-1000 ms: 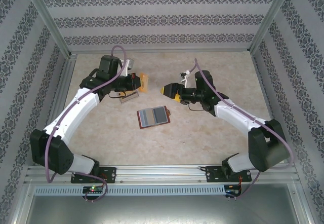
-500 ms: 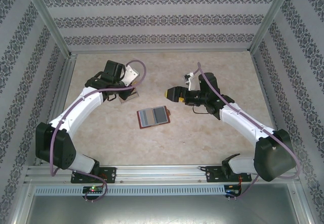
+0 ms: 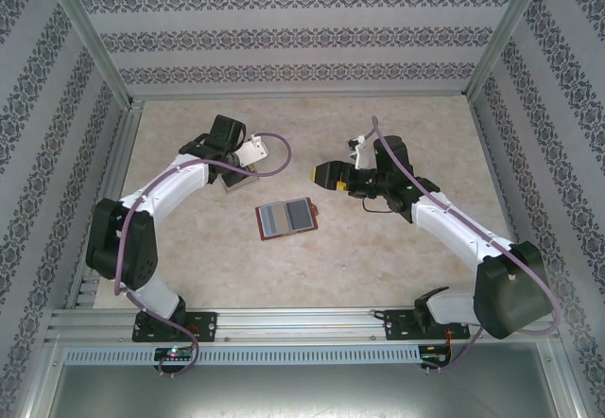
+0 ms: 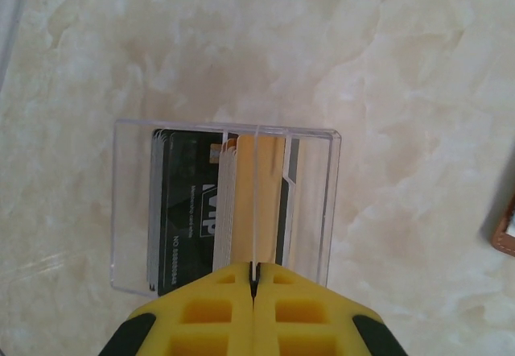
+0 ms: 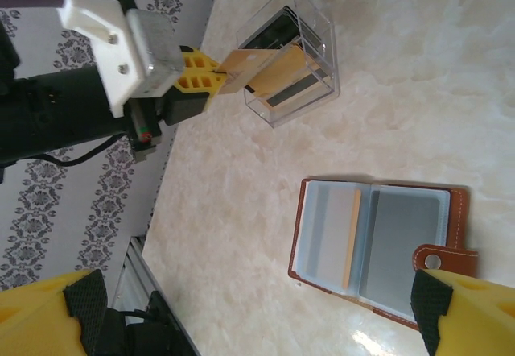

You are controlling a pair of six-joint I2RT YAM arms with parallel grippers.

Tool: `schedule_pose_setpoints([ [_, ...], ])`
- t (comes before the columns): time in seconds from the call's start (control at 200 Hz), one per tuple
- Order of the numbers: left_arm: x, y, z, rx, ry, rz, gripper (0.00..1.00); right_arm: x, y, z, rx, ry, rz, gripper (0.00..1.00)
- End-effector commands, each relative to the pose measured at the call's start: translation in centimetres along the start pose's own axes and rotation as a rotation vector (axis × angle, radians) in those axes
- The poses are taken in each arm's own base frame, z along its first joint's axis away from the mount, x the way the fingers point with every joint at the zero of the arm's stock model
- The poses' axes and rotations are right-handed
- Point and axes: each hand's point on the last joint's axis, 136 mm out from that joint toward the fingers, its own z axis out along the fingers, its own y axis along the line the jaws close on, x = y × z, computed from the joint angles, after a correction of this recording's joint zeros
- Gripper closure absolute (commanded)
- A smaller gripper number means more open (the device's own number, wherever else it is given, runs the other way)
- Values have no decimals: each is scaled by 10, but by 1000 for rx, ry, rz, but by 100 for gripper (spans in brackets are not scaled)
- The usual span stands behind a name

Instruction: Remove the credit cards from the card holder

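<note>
The tan credit card in my left gripper goes down toward the clear box [image 4: 314, 203] below it next, then its edge is released.
The card holder [image 3: 286, 217] lies open on the table, brown outside with blue-grey inner panels [image 5: 378, 243]. A thin tan strip [image 5: 352, 239] shows along its left panel. My left gripper [image 4: 253, 269] is shut on the edge of a tan credit card [image 4: 265, 195]. It holds the card over a clear plastic box [image 4: 314, 203] that has black cards [image 4: 181, 203] in it. The right wrist view shows the same left gripper [image 5: 205, 78], card [image 5: 261, 64] and box [image 5: 294, 90]. My right gripper [image 3: 326, 174] hovers open behind and to the right of the card holder, with nothing between its fingers [image 5: 48, 316].
The clear box [image 3: 242, 178] sits at the back left of the marble-patterned table. Patterned walls and aluminium posts [image 3: 104, 68] close in three sides. A corner of the card holder [image 4: 507, 227] shows at the right edge of the left wrist view.
The left gripper has swung back to the left and down, bringing the tan card over the clear box. The right gripper has drifted slightly to the right. The card holder has not moved.
</note>
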Motion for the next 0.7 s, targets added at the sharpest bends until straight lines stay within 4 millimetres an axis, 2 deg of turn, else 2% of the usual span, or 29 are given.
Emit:
schedule_pose_setpoints([
  [0.0,0,8,10,-16,13,42,100,0,-3,-1,2,2,-11,2],
  [0.694,22,2,42,15,84,15,99,-1,-8,0,5,7,5,2],
])
